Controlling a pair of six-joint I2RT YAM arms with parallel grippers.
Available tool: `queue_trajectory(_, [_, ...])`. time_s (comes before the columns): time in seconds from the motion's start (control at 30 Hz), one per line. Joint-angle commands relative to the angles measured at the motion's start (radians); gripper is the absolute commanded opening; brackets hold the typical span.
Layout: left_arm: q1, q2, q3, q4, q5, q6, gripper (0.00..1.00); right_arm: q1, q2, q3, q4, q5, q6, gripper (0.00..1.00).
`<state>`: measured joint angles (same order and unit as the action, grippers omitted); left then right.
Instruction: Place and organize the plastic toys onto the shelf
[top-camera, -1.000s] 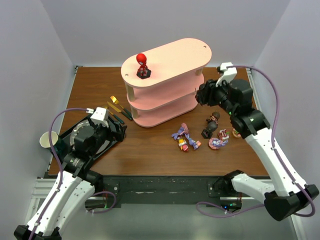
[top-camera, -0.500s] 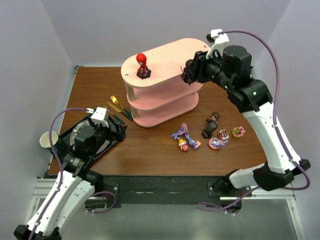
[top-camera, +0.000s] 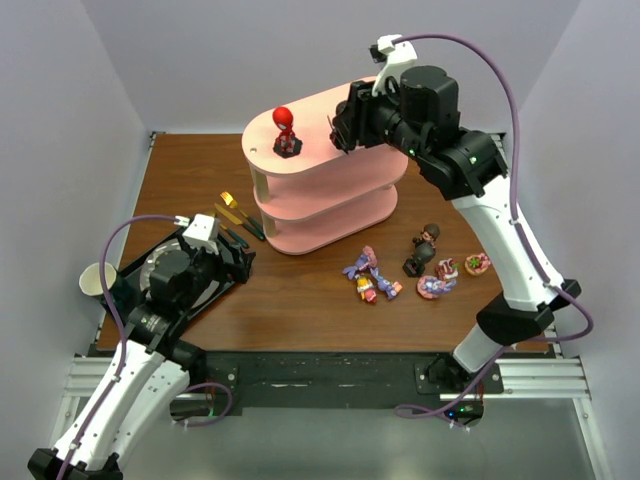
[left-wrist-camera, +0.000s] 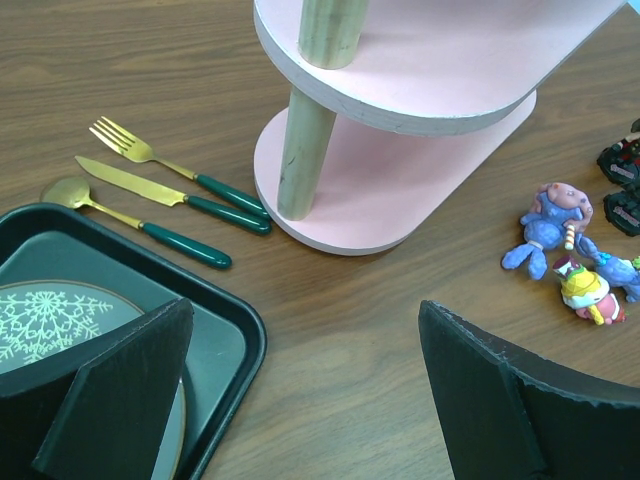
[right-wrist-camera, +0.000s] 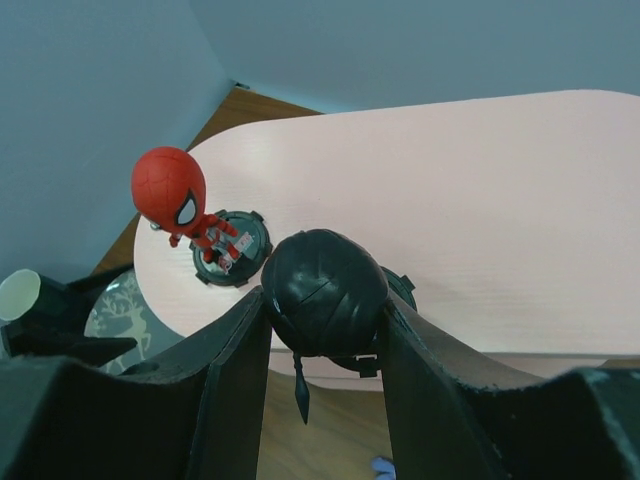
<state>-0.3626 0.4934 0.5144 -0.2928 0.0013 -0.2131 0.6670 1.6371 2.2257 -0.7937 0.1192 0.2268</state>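
Note:
Bare shelf board by the red figure (top-camera: 285, 130) lies below my right gripper and to its left in the top view, so next my gripper will move toward there, lower and release.
My right gripper (top-camera: 340, 125) (right-wrist-camera: 322, 305) is shut on the round head of a black big-headed figure (right-wrist-camera: 325, 285). It holds the figure just above the front edge of the top board of the pink shelf (top-camera: 320, 118) (right-wrist-camera: 480, 200). A red figure (top-camera: 285, 130) (right-wrist-camera: 170, 190) on a black base stands on that board, close to the left of it. More plastic toys lie on the table right of the shelf: a purple pony (top-camera: 362, 265) (left-wrist-camera: 550, 225), a small yellow-pink one (left-wrist-camera: 587, 295), a dark figure (top-camera: 420, 255) and pink ones (top-camera: 440, 283). My left gripper (top-camera: 235, 262) (left-wrist-camera: 300, 390) is open over bare wood.
A black tray (top-camera: 125, 275) (left-wrist-camera: 225, 335) with a patterned plate lies under my left arm. Gold and green cutlery (top-camera: 235, 215) (left-wrist-camera: 170, 190) lies between the tray and the shelf's post (left-wrist-camera: 305, 150). A paper cup (top-camera: 95, 280) stands at the table's left edge. Walls close in on three sides.
My right arm has risen from beside the shelf's lower boards and swung left over the top board, carrying the black figure. The left arm has not moved.

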Motion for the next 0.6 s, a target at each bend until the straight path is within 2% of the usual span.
queue_trajectory(0.0, [-0.004,0.001,0.015,0.055,0.02,0.021,1.0,0.034,0.03,0.074,0.022,0.112,-0.003,0.07])
queue_trajectory(0.37, [-0.004,-0.007,0.015,0.053,0.02,0.021,1.0,0.074,0.133,0.198,0.014,0.207,0.026,0.08])
queue_trajectory(0.57, [-0.004,-0.015,0.015,0.05,0.02,0.021,1.0,0.094,0.159,0.203,0.03,0.238,0.036,0.08])
